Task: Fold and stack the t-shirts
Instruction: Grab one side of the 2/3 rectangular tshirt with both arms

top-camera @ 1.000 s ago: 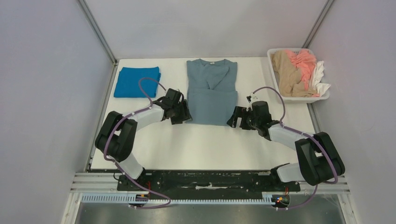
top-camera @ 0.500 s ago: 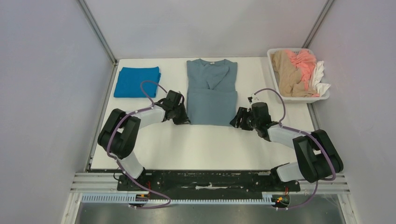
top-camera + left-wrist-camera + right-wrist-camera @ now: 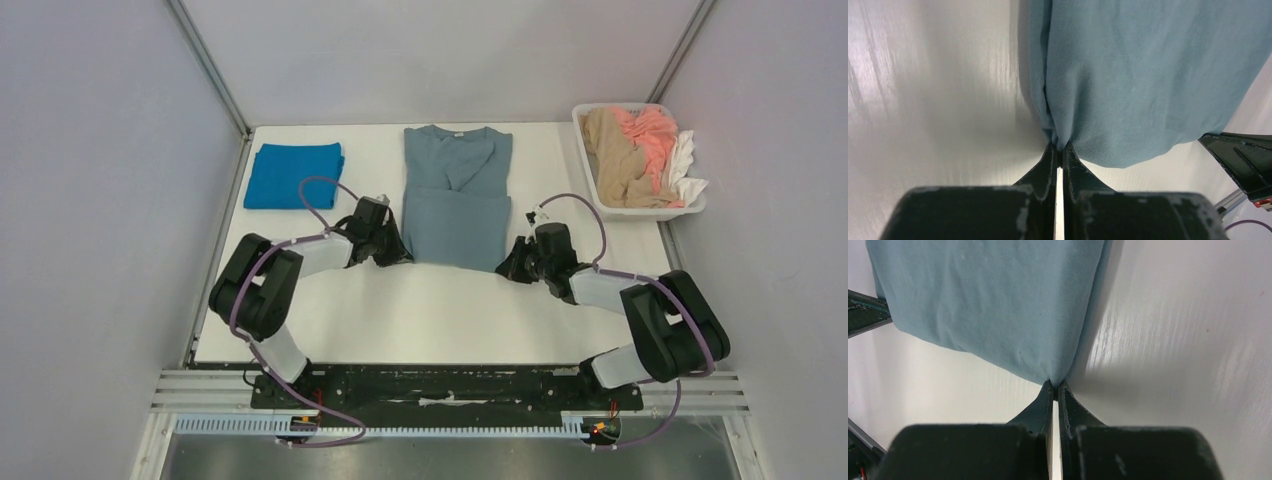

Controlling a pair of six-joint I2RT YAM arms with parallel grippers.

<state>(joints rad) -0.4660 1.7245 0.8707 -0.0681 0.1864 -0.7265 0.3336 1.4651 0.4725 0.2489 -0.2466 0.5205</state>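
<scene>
The pinched corner should go up and outward with my left gripper, then down onto the t-shirt's still uncovered neck end (image 3: 422, 145), where I should let it go.
A grey-blue t-shirt (image 3: 457, 195) lies partly folded in the middle of the white table, neck to the back. My left gripper (image 3: 397, 252) is shut on its near left corner (image 3: 1060, 140). At the near right corner (image 3: 1053, 375) my right gripper (image 3: 507, 265) is shut on the cloth too. In both wrist views the tips pinch a small bunch of fabric. A folded cobalt blue t-shirt (image 3: 293, 175) rests at the back left.
A white basket (image 3: 690, 208) at the back right holds tan, pink and white clothes. Grey walls close in the table on both sides and at the back. Bare white tabletop (image 3: 440, 310) lies between the shirt and the arm bases.
Both grippers have moved in to the shirt's near corners and shut on them. The shirt's near edge has been drawn slightly and the whole shirt shifted a little right.
</scene>
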